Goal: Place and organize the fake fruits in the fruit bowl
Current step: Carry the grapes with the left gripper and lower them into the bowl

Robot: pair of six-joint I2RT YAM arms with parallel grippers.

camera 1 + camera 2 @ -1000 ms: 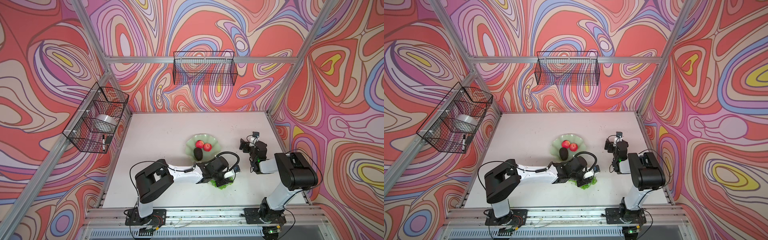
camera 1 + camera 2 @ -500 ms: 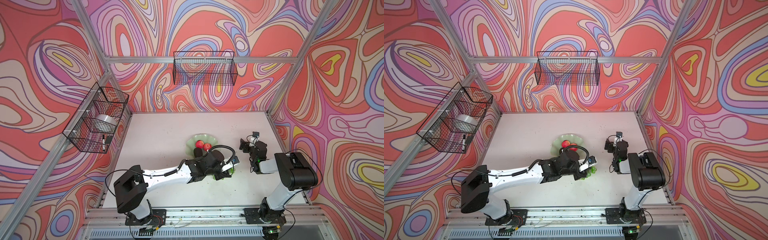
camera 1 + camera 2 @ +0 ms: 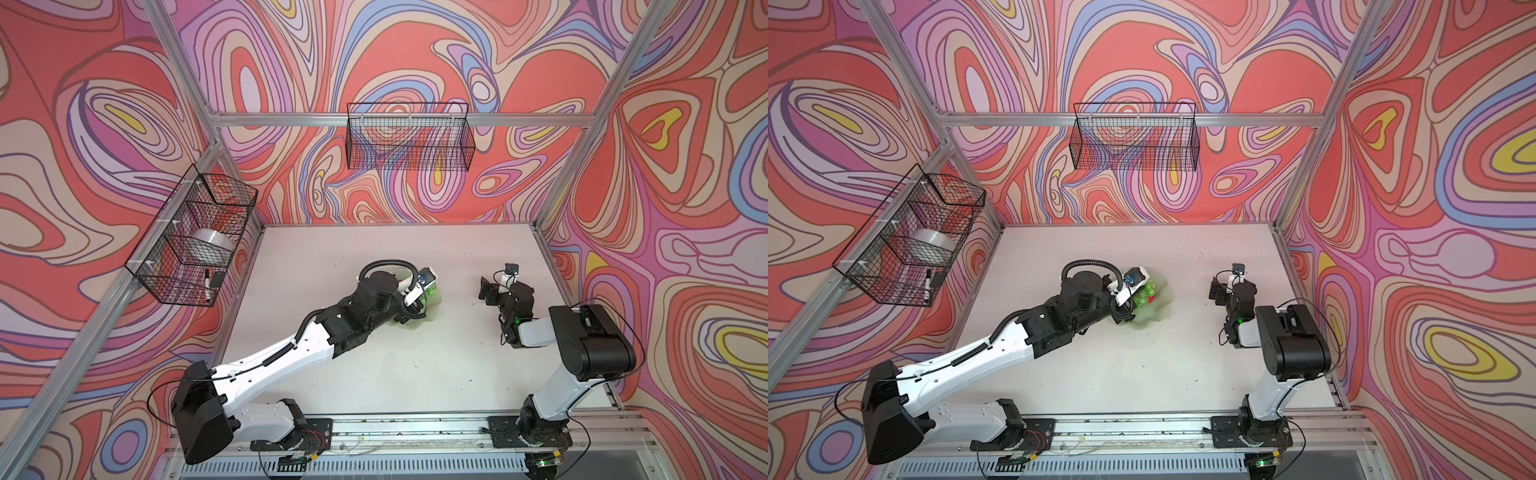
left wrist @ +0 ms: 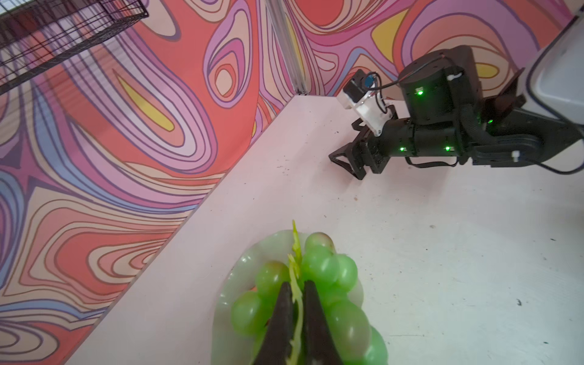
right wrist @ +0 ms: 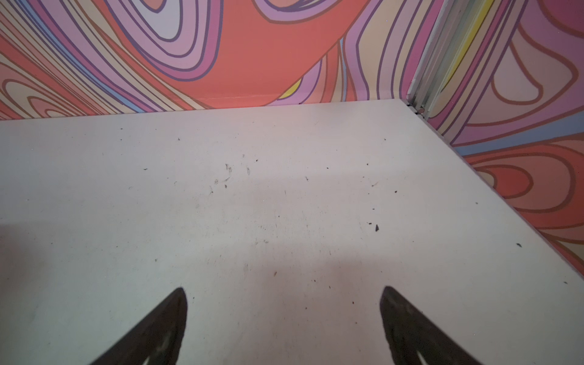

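My left gripper moves down into the near side of the mint-green fruit bowl next and releases the stem there, since the grapes still hang above the bowl.
My left gripper is shut on the pale stem of the bright green grapes, which hang around its fingers right over the mint-green fruit bowl. Both top views show the grapes over the bowl, under the left wrist. A red apple peeks out beside the grapes. The avocado is hidden under the arm. My right gripper is open and empty, low over bare table, to the right of the bowl.
A black wire basket hangs on the back wall. Another wire basket on the left wall holds a tape roll and a marker. The left arm stretches diagonally across the table's front left.
My left arm has stretched out and carried the grapes from the table in front of the bowl to over the bowl. The right arm has stayed still.
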